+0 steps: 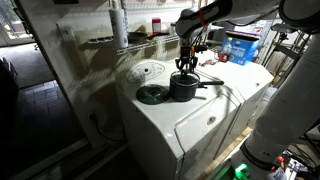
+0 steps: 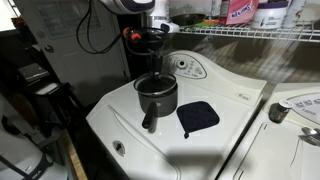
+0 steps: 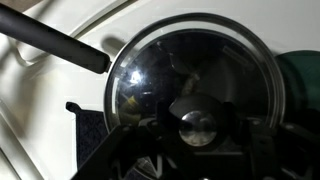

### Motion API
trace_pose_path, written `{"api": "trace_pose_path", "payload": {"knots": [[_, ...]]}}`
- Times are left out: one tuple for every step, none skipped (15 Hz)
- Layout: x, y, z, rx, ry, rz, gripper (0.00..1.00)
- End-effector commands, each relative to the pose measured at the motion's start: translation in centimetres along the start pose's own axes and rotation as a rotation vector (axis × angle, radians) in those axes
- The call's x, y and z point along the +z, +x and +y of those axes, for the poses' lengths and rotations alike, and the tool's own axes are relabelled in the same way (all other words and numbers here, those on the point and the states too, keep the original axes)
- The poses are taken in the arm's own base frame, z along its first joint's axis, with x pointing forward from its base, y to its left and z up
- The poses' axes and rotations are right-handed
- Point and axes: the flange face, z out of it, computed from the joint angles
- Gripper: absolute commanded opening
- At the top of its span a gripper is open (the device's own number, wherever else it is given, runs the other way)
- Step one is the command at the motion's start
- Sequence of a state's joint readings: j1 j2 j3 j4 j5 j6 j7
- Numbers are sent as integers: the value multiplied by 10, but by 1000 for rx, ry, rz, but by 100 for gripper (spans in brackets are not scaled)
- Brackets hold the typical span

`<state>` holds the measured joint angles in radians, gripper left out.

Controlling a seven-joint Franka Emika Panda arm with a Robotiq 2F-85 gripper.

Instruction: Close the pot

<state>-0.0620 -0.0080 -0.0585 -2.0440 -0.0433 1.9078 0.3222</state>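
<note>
The glass lid already covers the pot's opening, so my gripper should lower it a little onto the pot's rim (image 2: pixel 155 92) and let go of the lid's knob.
The pot (image 1: pixel 183 88) is a small dark saucepan on the white washer top, also seen in the other exterior view (image 2: pixel 156 97). Its long handle (image 3: pixel 55 40) sticks out sideways. A round glass lid (image 3: pixel 160 70) with a metal rim covers the pot's mouth. I cannot tell whether the lid rests on the rim or hangs just above it. My gripper (image 3: pixel 198 130) is straight above the pot in both exterior views (image 1: pixel 185 68) (image 2: pixel 150 72). Its fingers are shut on either side of the lid's shiny knob (image 3: pixel 198 124).
A dark pad (image 2: pixel 198 117) lies on the washer top beside the pot, also seen as a dark patch (image 1: pixel 152 95). A white round dial panel (image 2: pixel 186 67) stands behind. A wire shelf with bottles (image 2: pixel 245 28) is at the back. A second machine (image 2: pixel 295 110) stands alongside.
</note>
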Motion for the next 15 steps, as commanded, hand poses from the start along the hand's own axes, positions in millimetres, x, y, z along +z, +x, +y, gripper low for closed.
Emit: {"api": "trace_pose_path", "payload": {"knots": [[-9,-6,2,-22,3,33,34],[-10,-5,2,-21,6,35,34],[-9,-3,2,-20,8,41,34],[-9,-2,2,-18,9,42,34],[-9,-2,3,-19,11,44,34],[-8,-1,2,-19,11,45,34],[-8,-1,2,-19,11,45,34],[-7,0,3,-19,11,44,34],[-7,0,3,-18,11,42,34],[-6,1,3,-18,10,41,34],[-5,1,3,-17,9,41,34],[-4,1,3,-17,6,38,34],[-3,2,3,-15,6,37,34],[-1,2,3,-14,6,36,34],[0,3,3,-14,7,34,34]]}}
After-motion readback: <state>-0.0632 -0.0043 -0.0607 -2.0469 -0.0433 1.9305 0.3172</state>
